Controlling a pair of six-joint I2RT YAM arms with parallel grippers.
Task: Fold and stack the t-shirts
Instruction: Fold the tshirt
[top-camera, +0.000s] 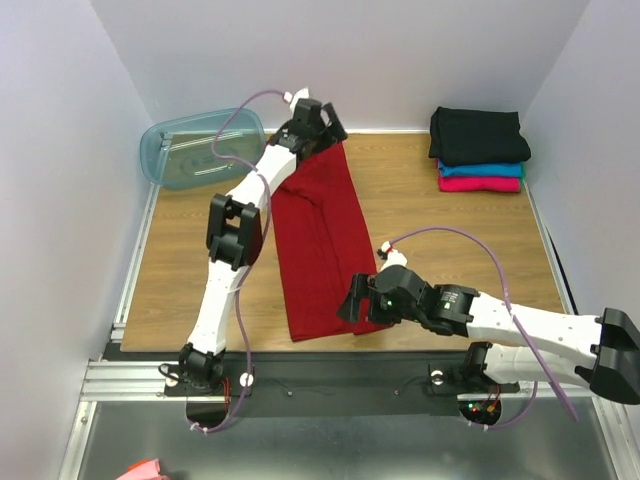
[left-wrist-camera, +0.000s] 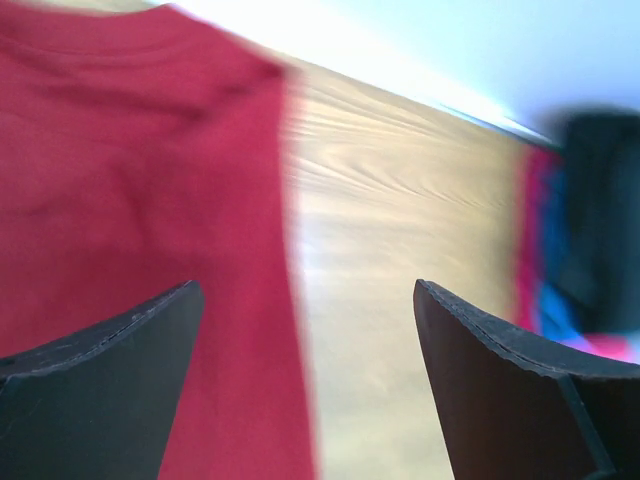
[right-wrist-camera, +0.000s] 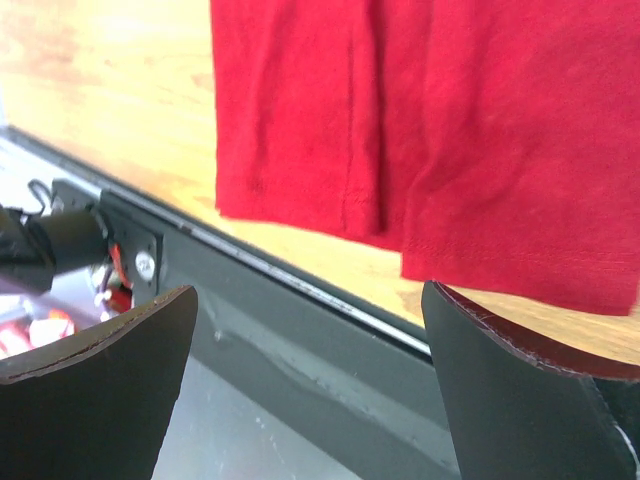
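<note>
My right gripper is already above the t-shirt's other near corner, so my left gripper should next move back along the t-shirt and then down onto the t-shirt's uncovered near corner (top-camera: 294, 336).
A deep red t-shirt (top-camera: 322, 240) lies folded into a long strip down the middle of the wooden table. It also shows in the left wrist view (left-wrist-camera: 130, 200) and the right wrist view (right-wrist-camera: 430, 130). A stack of folded shirts stands at the back right: black (top-camera: 477, 134) on top, teal blue (top-camera: 482, 170) under it, magenta pink (top-camera: 480, 185) at the bottom. My left gripper (top-camera: 318, 128) is open over the strip's far end. My right gripper (top-camera: 354, 300) is open over the strip's near right corner, holding nothing.
A translucent pale blue plastic tub (top-camera: 198, 150) stands at the back left of the table (top-camera: 180, 280). A metal rail (top-camera: 300, 375) runs along the near edge. White walls close in the sides and back.
</note>
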